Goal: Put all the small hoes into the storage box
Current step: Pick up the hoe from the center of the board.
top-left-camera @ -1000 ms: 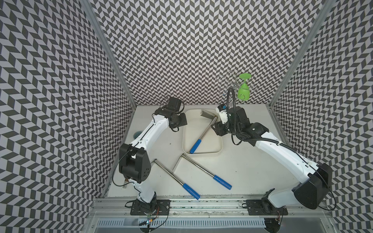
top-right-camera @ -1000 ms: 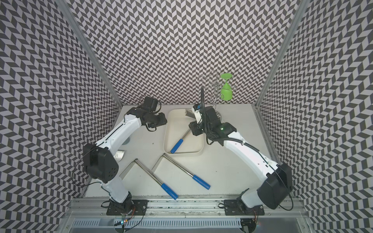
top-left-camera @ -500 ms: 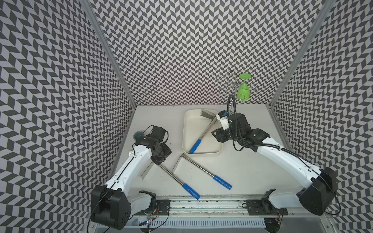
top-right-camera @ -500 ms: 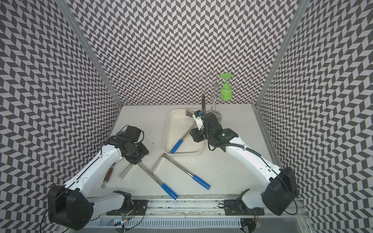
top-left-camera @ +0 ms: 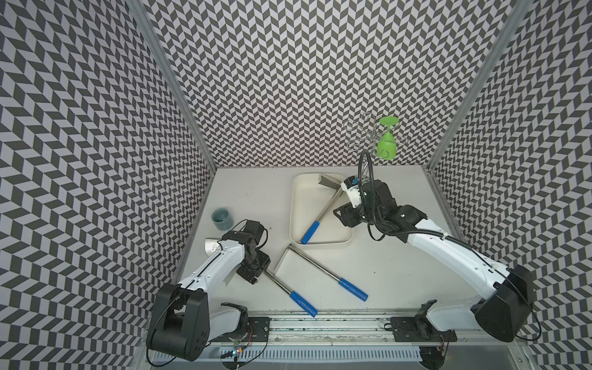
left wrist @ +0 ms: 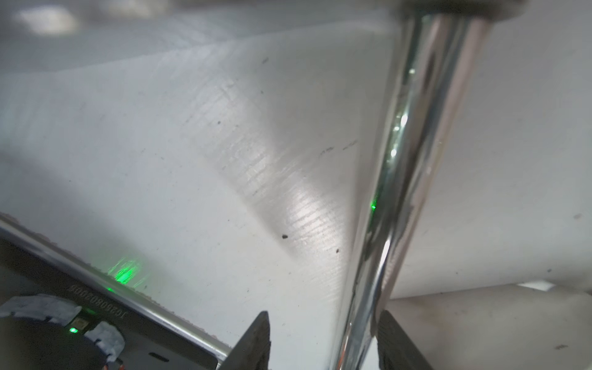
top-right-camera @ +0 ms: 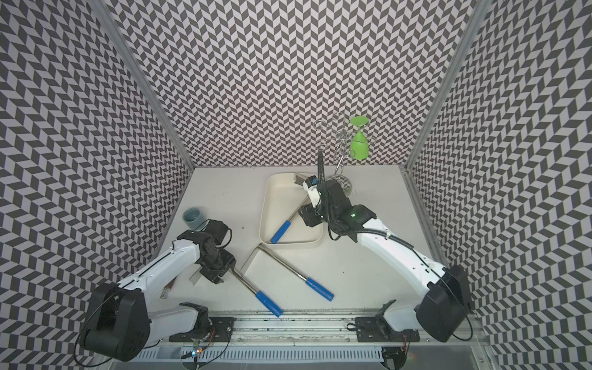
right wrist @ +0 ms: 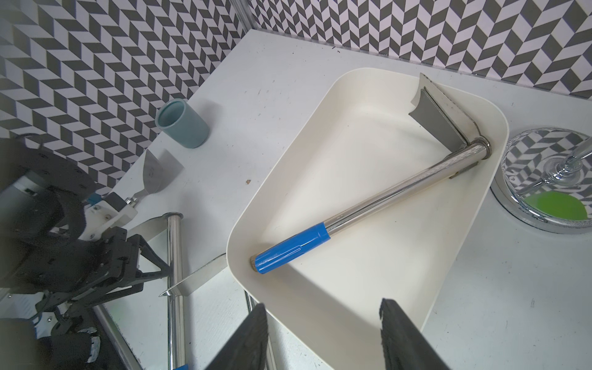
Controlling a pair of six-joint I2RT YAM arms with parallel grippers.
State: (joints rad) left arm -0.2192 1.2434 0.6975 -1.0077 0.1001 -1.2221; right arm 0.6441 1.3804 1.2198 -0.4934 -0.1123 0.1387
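Observation:
My open fingers are already on both sides of the steel shaft point(top-left-camera: 271, 276), so my left gripper will next go down a little further onto it and close across it.
Three small hoes with steel shafts and blue grips show in both top views. One hoe point(top-left-camera: 325, 208) point(right wrist: 400, 189) lies slantwise inside the cream storage box point(top-left-camera: 292, 208) point(right wrist: 368, 272). A second hoe point(top-left-camera: 320, 272) lies on the table in front of the box. My left gripper point(top-left-camera: 256, 275) point(left wrist: 323, 317) is open, low over the third hoe point(top-left-camera: 282, 285) near its blade. That hoe's shaft point(left wrist: 400, 160) runs between the fingers, close to one of them. My right gripper point(top-left-camera: 344, 217) point(right wrist: 323, 306) hangs open and empty over the box's right edge.
A grey-blue cup point(top-left-camera: 222, 218) point(right wrist: 182, 123) stands at the left wall, with a flat metal spatula point(top-left-camera: 211, 248) point(right wrist: 153, 173) on the table beside it. A wire glass rack with a green glass point(top-left-camera: 386, 144) stands at the back right. A metal rail point(top-left-camera: 320, 323) runs along the front.
My left arm swung from the back beside the box to the front left and came down over the near-left hoe's shaft. My right arm shifted only slightly and stayed over the box's right edge. No hoe moved.

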